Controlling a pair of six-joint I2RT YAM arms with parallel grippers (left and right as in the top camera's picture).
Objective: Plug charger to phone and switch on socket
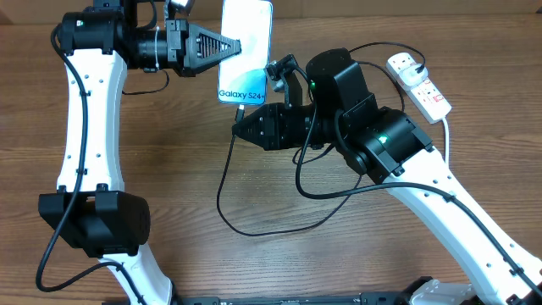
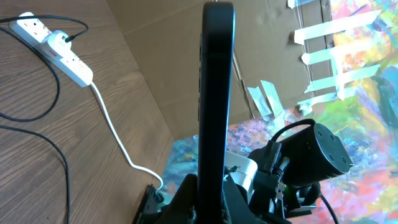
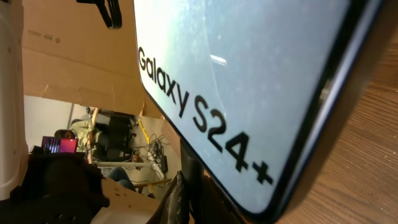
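Note:
The hanging phone needs to go down, screen up, onto the bare wood below, where there is room for it, and my left gripper needs to let go of the phone's edge there.
The phone [image 1: 246,47], its blue-white screen marked "Galaxy S24+", hangs above the table at the back, and my left gripper [image 1: 235,47] is shut on its left edge. In the left wrist view the phone [image 2: 215,93] stands edge-on between the shut fingers [image 2: 186,196]. My right gripper [image 1: 238,127] is shut on the charger's black connector [image 1: 240,109], whose tip is at the phone's lower end; whether it is in the port is hidden. The phone's screen [image 3: 249,74] shows large in the right wrist view. The charger's cable [image 1: 227,212] loops over the table to its white plug [image 1: 404,63] in the socket [image 1: 423,85].
The socket [image 2: 65,56] lies at the back right, its thick white cord [image 2: 115,134] running off toward a brown cardboard wall [image 2: 168,50]. Black cable loops [image 1: 326,193] lie under the right arm. The two arms' bases stand at the front left and front right.

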